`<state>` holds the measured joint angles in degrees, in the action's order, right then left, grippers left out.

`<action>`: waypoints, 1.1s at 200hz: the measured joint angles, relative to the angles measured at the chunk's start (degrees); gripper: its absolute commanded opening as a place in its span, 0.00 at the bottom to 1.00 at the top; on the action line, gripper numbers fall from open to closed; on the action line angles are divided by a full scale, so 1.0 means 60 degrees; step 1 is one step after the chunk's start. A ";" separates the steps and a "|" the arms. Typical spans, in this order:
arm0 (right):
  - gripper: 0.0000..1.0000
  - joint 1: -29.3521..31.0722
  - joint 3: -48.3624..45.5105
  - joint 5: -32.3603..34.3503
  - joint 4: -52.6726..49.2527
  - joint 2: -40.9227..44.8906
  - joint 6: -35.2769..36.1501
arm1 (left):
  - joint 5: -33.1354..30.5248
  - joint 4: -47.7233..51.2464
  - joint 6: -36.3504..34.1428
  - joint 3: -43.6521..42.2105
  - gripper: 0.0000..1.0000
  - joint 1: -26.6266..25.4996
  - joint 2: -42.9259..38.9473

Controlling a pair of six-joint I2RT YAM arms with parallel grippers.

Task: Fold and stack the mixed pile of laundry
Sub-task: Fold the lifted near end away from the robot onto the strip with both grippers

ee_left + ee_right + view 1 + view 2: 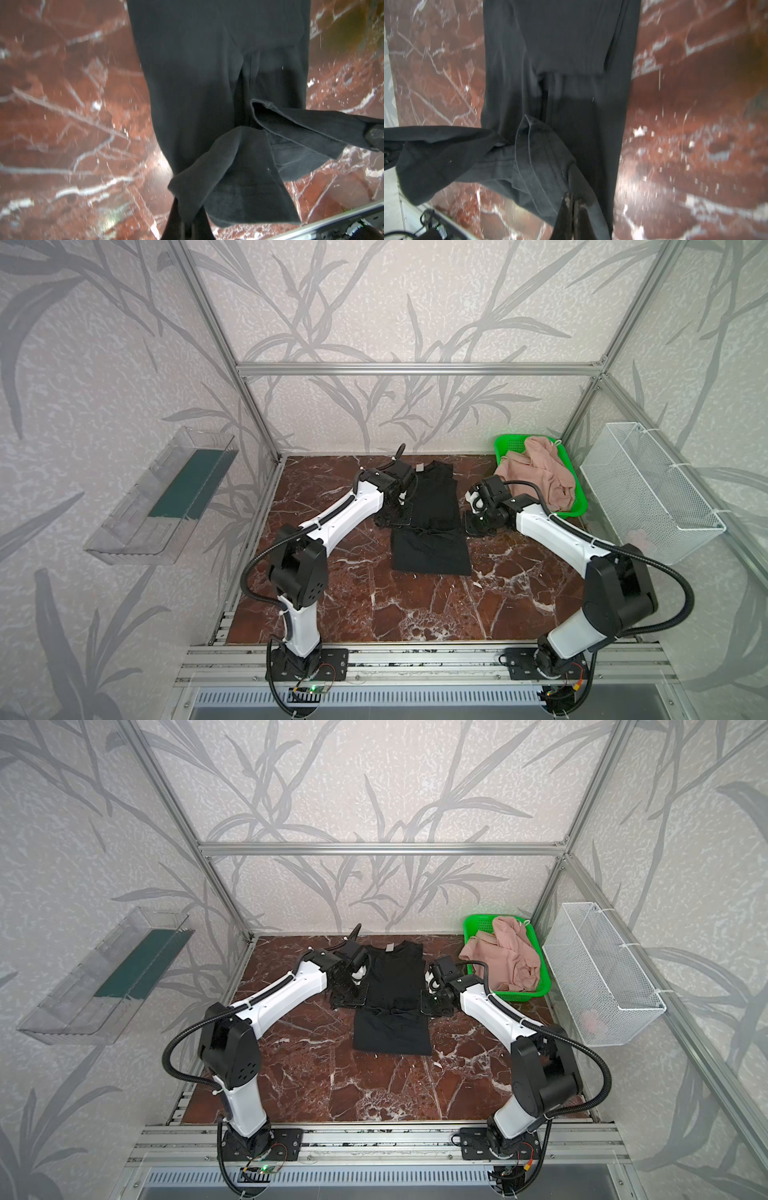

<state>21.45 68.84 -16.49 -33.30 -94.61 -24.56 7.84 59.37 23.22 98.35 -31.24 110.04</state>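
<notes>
The shirt's narrowed middle (408,528) (180,166) is below my left gripper, and the pinched fold is still lifted off it. My left gripper will go down next and let go of the fold there.
A black T-shirt (432,547) (390,1031) lies lengthwise on the marble table, its grey neck label (419,467) at the far end. My left gripper (394,519) (187,225) is shut on a fold of the shirt's left edge about halfway along. On the opposite edge my right gripper (477,526) (574,200) is shut on a bunched fold with a hemmed edge. Both folds are pulled up off the shirt (197,72) (560,41), which narrows at the middle. Dusty-pink shorts (536,477) (505,957) lie crumpled in the green basket (510,443).
The green basket (478,923) stands in the far right corner, just behind my right wrist. A white wire basket (648,489) hangs on the right wall and a clear plastic tray (162,493) on the left wall. Bare marble (415,614) stretches in front of the shirt.
</notes>
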 measured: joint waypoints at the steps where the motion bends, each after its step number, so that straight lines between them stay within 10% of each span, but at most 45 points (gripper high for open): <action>1: 0.00 -0.0011 0.0015 0.0000 0.0007 -0.0025 0.0004 | 0.0007 0.0015 -0.0025 0.0084 0.00 0.0022 0.0073; 98: 0.04 -0.0579 0.1413 -0.0273 0.0521 -0.2936 0.0248 | 0.0459 0.0310 -0.0922 0.1727 0.00 0.0903 0.2914; 139: 0.32 -0.0576 0.1555 -0.0138 0.0521 -0.2874 0.0586 | 0.0474 -0.0164 -0.0987 0.1730 0.53 0.1071 0.2962; 220: 0.38 0.0521 0.1552 -0.0007 0.0029 -0.0590 0.2193 | 0.0255 -0.1107 -0.0535 0.0849 0.43 0.1373 0.0084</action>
<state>24.58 78.15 -16.53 -33.12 -98.15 -11.40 9.37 52.73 20.01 103.44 -23.00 110.54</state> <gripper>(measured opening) 0.386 0.475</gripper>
